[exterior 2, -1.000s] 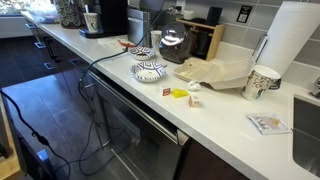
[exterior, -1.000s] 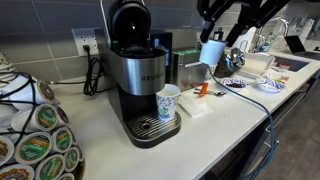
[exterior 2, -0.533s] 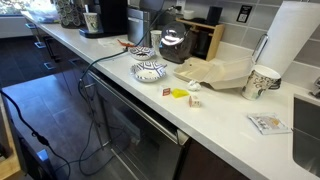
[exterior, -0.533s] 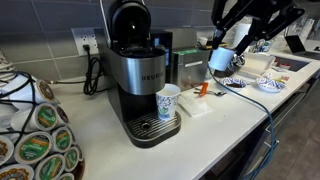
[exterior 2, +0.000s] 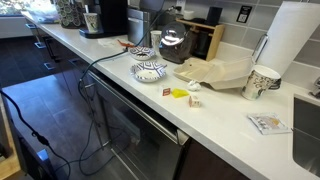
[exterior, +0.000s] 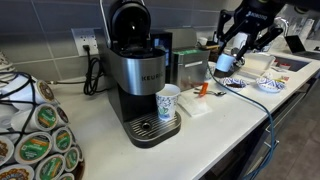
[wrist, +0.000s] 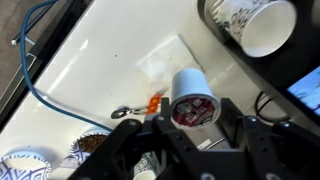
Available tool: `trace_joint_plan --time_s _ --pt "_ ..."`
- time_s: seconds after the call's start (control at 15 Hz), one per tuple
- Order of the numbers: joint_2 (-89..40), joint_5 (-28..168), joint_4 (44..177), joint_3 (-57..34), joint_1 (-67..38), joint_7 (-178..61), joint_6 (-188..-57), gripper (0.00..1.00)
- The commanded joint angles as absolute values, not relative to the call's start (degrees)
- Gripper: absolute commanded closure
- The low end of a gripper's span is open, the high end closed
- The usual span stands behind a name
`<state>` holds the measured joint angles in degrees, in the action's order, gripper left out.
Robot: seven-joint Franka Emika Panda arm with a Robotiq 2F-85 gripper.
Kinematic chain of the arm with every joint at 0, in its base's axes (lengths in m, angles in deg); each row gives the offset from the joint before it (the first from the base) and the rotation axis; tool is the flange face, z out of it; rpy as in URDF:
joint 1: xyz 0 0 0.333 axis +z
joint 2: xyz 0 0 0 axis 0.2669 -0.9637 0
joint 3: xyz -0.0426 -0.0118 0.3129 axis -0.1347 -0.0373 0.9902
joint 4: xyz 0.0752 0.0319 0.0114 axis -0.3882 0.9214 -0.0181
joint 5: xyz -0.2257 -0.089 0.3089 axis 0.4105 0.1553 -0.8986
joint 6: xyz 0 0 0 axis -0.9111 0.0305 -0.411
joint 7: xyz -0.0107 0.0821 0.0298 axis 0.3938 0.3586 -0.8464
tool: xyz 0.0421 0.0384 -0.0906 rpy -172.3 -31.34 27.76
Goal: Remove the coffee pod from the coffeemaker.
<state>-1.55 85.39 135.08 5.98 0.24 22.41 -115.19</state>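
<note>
The pod comes down next toward bare counter point(exterior: 223, 105) point(wrist: 128, 90) beside the white napkin and leaves my gripper's opened fingers there, since that clear spot lies below my gripper.
The black and silver Keurig coffeemaker point(exterior: 140, 72) stands on the white counter with its lid raised. My gripper point(exterior: 228, 55) is well off to its right, above the counter, and shut on a white coffee pod point(exterior: 225, 62). In the wrist view the pod point(wrist: 192, 97) sits between the two black fingers of the gripper point(wrist: 192, 113), its dark red foil lid facing the camera. A patterned paper cup point(exterior: 169, 102) stands on the coffeemaker's drip tray; it also shows in the wrist view point(wrist: 255, 25). I cannot make out the gripper in the other exterior view.
A rack of coffee pods point(exterior: 40, 140) stands at the near left. A white napkin point(wrist: 170, 62), an orange item point(wrist: 153, 103), a blue cable point(wrist: 45, 95) and patterned bowls point(exterior 2: 150, 71) lie on the counter. A paper towel roll point(exterior 2: 290, 45) and a cup point(exterior 2: 262, 82) stand farther along.
My gripper, with the pod in it, has moved right and a little lower, farther from the coffeemaker. Nothing else has moved.
</note>
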Motion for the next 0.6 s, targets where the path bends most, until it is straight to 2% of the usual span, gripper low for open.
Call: trace_joint_plan --time_s 0.0,0.4,0.47,0.53 --pt "-0.21 84.91 142.06 4.53 -4.42 26.0 -120.41 0.73" --pt "-2.28 83.88 144.51 3.98 -7.06 28.31 -119.26 0.73" --pt "-2.5 83.72 144.83 3.95 -7.08 28.35 -119.26 0.48" --pt "-2.54 83.73 144.71 3.95 -7.07 28.23 -119.26 0.48"
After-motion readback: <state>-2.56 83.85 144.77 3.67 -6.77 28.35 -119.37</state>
